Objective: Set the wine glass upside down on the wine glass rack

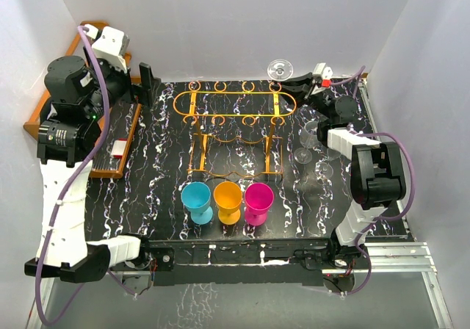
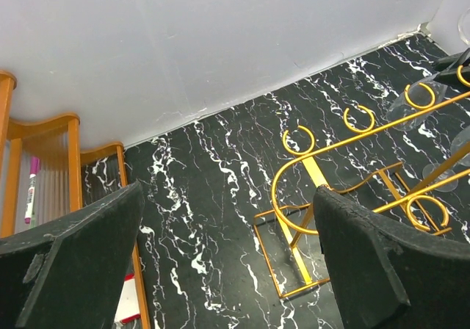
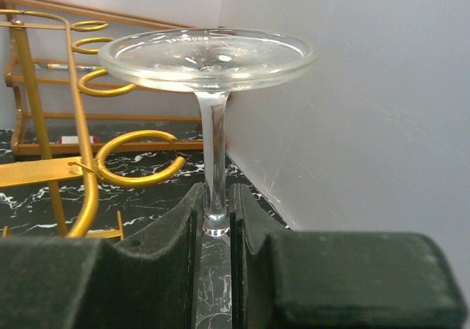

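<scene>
I will next move the stem back through the gap into the open ring slot (image 1: pixel 275 87) (image 3: pixel 136 164) with my right gripper, and then down.
My right gripper (image 3: pixel 215 197) is shut on the stem of a clear wine glass (image 3: pixel 208 57), held upside down with its round foot on top. In the top view the glass foot (image 1: pixel 280 69) is by the back wall, just beyond the far right end of the orange wire rack (image 1: pixel 235 109), and the right gripper (image 1: pixel 296 84) is beside it. An open ring slot (image 3: pixel 136 164) of the rack lies just left of the stem, apart from it. The bowl is hidden below the fingers. My left gripper (image 2: pixel 228 226) is open and empty, above the table left of the rack (image 2: pixel 316 175), at the back left in the top view (image 1: pixel 147 79).
A brown wooden stepped shelf (image 1: pixel 117 149) stands along the left edge, also in the left wrist view (image 2: pixel 73 153). Blue (image 1: pixel 197 199), orange (image 1: pixel 228 199) and magenta (image 1: pixel 258 200) cups stand in front of the rack. Other clear glasses (image 1: pixel 308 153) stand at the right. The white wall is close behind.
</scene>
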Motion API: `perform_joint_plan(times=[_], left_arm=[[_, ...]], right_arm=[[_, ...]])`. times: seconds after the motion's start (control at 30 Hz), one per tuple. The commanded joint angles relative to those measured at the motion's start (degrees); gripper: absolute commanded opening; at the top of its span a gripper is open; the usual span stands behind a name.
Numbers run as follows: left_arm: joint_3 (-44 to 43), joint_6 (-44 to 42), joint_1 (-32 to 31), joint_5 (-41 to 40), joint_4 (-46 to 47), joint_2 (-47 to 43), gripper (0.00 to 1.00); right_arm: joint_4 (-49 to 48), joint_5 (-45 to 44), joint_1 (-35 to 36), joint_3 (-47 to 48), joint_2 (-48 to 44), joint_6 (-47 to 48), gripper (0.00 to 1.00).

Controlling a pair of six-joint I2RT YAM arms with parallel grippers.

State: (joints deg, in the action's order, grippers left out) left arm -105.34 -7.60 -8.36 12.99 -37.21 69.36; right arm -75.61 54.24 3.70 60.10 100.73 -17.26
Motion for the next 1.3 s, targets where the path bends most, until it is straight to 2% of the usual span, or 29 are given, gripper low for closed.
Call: perform_joint_plan(times=[0.0, 1.0, 1.27], left_arm=[[-1.7, 1.3, 0.4, 1.9, 0.2, 0.3, 0.97], [1.8, 2.6, 1.3, 1.5, 1.3, 0.9, 0.97], [1.9, 2.9, 1.5, 1.3, 1.7, 1.2, 0.97]], right_arm=[[-5.3, 1.4, 0.7, 1.0, -1.2, 0.9, 0.08], [-8.0, 5.2, 0.8, -4.5, -2.1, 2.2, 0.08], [-9.3, 7.6, 0.8, -4.3, -1.1, 2.9, 0.12]])
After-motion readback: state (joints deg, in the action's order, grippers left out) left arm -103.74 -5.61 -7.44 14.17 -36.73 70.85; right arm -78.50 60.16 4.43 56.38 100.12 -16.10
